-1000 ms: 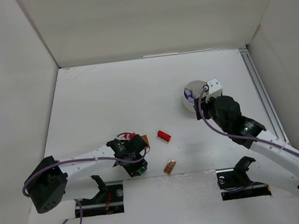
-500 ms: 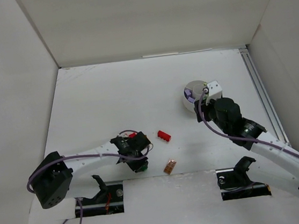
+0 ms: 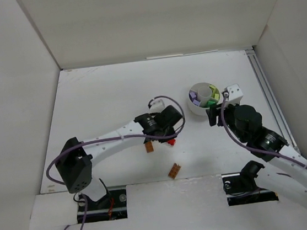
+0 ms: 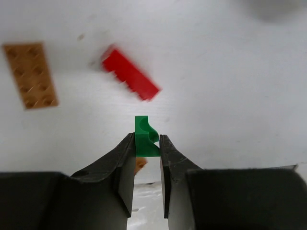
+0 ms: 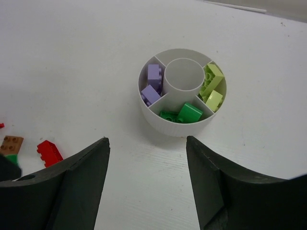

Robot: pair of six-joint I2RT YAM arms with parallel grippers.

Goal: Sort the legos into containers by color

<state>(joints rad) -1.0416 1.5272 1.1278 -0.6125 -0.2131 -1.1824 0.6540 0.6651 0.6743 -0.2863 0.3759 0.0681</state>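
The wedge of green legos lies outward and to my left gripper's right in the top view, so my left gripper will next swing outward over that wedge and release.
My left gripper (image 3: 167,137) is shut on a small green lego (image 4: 145,136) and holds it above the table near a red lego (image 4: 130,79), which also shows in the top view (image 3: 171,142). A brown flat lego (image 4: 30,75) lies to its left. The round white dish (image 3: 197,105) stands at the right, its wall (image 5: 168,125) facing my right gripper. Its wedges hold purple legos (image 5: 152,86), pale yellow ones (image 5: 212,86) and green ones (image 5: 184,114). My right gripper (image 5: 146,139) is open and empty just short of the dish.
A brown lego (image 3: 149,146) lies left of the red one, and another brown lego (image 3: 174,171) lies near the front edge. White walls stand on three sides. A rail (image 3: 268,102) runs along the right side.
My left arm has swung from the near edge up and right to the middle, carrying the green lego. My right gripper has drawn back from the dish, uncovering it.
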